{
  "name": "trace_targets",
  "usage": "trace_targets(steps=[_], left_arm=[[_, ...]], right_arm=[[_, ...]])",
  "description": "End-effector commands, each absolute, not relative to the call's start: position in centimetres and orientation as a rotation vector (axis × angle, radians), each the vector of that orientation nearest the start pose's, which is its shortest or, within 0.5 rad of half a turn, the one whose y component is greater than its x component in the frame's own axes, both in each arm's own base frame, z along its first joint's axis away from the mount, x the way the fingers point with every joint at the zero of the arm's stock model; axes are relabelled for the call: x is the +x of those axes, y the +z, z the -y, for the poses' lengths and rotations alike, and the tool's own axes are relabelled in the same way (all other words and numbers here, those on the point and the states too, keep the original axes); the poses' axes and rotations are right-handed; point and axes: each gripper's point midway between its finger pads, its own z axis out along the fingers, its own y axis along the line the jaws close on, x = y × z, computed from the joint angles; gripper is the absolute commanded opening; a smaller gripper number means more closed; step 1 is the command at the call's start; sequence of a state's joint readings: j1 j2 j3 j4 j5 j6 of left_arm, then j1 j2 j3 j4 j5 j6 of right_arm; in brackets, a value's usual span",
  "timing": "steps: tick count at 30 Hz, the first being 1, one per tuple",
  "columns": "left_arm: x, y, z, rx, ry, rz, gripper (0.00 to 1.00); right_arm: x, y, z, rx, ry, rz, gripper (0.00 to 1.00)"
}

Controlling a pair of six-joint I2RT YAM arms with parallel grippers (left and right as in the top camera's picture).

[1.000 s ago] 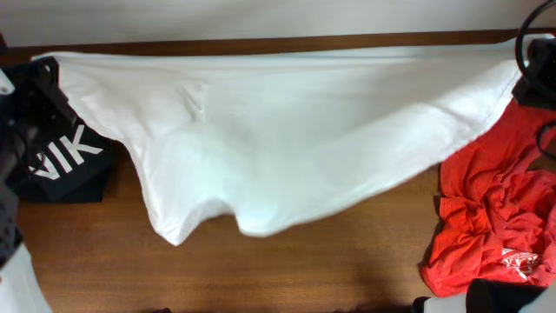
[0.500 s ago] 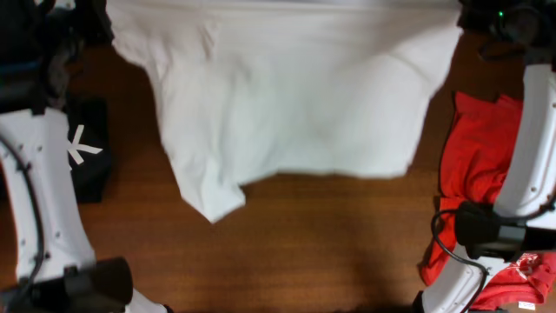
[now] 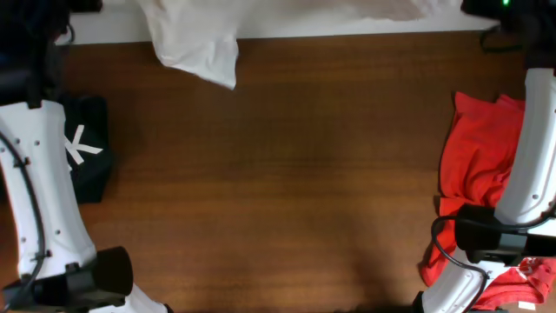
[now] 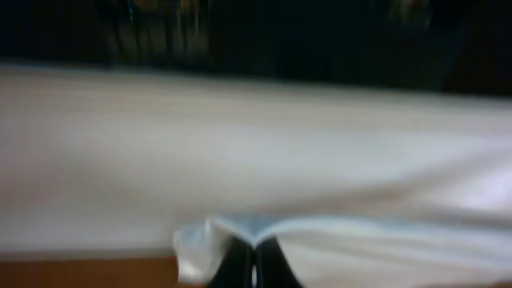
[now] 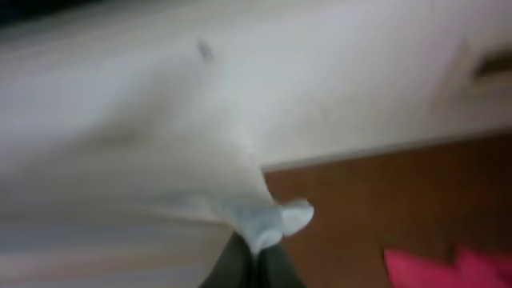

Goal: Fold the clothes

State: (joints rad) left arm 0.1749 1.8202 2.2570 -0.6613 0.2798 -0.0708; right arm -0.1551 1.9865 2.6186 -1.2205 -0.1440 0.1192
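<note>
The middle of the table is clear, so my left gripper should next move back and down to the bare wood (image 3: pixel 176 151) beside the black garment and let go of the fold there.
The clothes, a white T-shirt (image 3: pixel 195 43), hang at the far edge of the table, and only a lower corner and a strip along the top show in the overhead view. My left gripper (image 4: pixel 254 268) is shut on a pinched fold of the white cloth (image 4: pixel 240 160), which stretches away to the right in a blur. My right gripper (image 5: pixel 254 268) is also shut on a bunched corner of the white cloth (image 5: pixel 160 120). Both arms reach toward the far edge. The print on the shirt is hidden.
A black garment (image 3: pixel 82 152) with a white letter lies at the left edge, partly under my left arm (image 3: pixel 35 174). A red-orange T-shirt (image 3: pixel 473 174) lies crumpled at the right beside my right arm (image 3: pixel 530 148). Brown wooden table (image 3: pixel 278 191) fills the middle.
The white T-shirt, spread over the table's middle a second ago, has been carried away to the far edge. Both arms have stretched forward with it, uncovering the wood.
</note>
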Motion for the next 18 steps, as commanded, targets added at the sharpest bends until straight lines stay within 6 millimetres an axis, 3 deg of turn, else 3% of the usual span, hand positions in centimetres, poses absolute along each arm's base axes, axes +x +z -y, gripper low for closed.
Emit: trace_targets(steps=[1,2,4,9,13,18], left_arm=[[47.8,41.3,-6.6,-0.167,-0.108,-2.089,0.0],[47.1,39.5,-6.2,-0.176,-0.124,-2.163,0.0],[44.7,33.4,-4.7,-0.209,-0.19,-2.428,0.0],[41.9,24.6,-0.9,-0.1,-0.32,-2.783,0.0],[39.2,18.6,0.6,-0.096,-0.367,-3.014,0.0],[33.8,12.7,1.6,-0.156,-0.453,-3.269,0.0]], right_arm=[[47.3,37.6,8.7,0.276,-0.08,-2.29,0.04],[46.9,36.1,8.7,0.282,-0.078,-2.348,0.04],[45.7,32.5,8.5,0.3,-0.076,-2.491,0.04],[42.2,25.4,9.4,0.351,-0.172,-2.773,0.04],[38.8,20.2,9.9,0.375,-0.264,-2.991,0.04],[35.0,14.5,9.3,0.391,-0.265,-3.21,0.04]])
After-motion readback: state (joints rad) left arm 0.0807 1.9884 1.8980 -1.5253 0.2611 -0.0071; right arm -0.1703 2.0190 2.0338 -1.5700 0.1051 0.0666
